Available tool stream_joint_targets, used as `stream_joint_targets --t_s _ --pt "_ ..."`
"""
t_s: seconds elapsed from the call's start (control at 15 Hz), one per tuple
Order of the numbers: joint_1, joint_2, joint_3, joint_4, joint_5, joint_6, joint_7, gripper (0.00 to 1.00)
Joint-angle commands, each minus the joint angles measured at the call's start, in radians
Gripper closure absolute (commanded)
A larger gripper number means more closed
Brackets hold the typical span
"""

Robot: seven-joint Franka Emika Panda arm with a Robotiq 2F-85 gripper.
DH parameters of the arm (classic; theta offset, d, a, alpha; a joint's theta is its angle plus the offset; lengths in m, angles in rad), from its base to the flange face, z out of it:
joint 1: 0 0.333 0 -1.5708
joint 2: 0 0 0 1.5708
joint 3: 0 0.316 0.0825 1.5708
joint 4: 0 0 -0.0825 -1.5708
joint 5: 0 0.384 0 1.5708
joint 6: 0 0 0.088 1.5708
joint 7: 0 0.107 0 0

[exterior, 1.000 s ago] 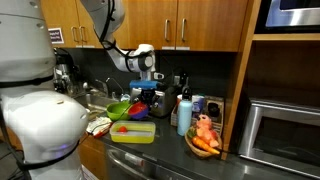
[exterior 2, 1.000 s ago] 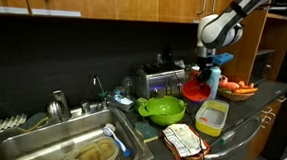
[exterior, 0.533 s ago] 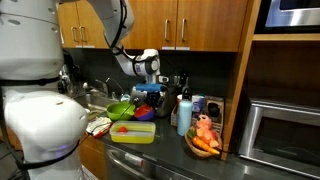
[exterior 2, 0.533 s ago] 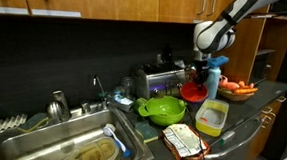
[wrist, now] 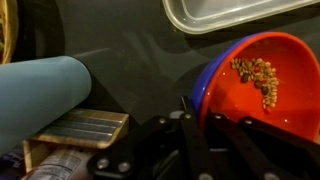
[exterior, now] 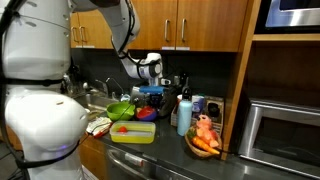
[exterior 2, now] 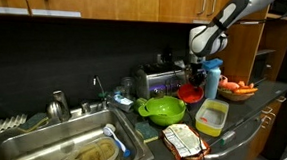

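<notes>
The gripper moves down beside the green bowl (exterior 2: pixel 164 109) next to set the red bowl down and release its rim, since the countertop lies just below the gripper.
My gripper (wrist: pixel 196 108) is shut on the rim of a bowl (wrist: pixel 262 78) that is red inside and blue outside, with a small heap of brown bits in it. In both exterior views the gripper (exterior 2: pixel 196 75) (exterior: pixel 150 82) hangs over the counter beside the toaster (exterior 2: pixel 158 82), and the bowl (exterior 2: pixel 191 94) is carried just above the countertop. Its blue outside (exterior: pixel 150 94) faces the camera in an exterior view. A green bowl (exterior 2: pixel 164 109) sits to one side of it and a clear container (exterior 2: pixel 211 117) to the other.
A pale blue bottle (exterior 2: pixel 213 79) stands close behind the bowl, lying as a cylinder (wrist: pixel 40 95) in the wrist view. A sink (exterior 2: pixel 40 142) with dishes, a basket of carrots (exterior: pixel 204 138), a microwave (exterior: pixel 285 130) and overhead cabinets (exterior: pixel 190 22) surround the counter.
The arm has carried the red bowl toward the back of the counter, closer to the toaster. The grip on the rim is unchanged.
</notes>
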Motion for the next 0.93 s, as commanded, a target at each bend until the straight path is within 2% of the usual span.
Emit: stream_joint_targets --t_s 0.0,0.87 --pt "0.004 0.046 -0.002 0.05 -0.012 -0.014 0.015 0.98" --pt "0.003 0.15 -0.007 0.115 -0.006 -0.05 0.009 0.98"
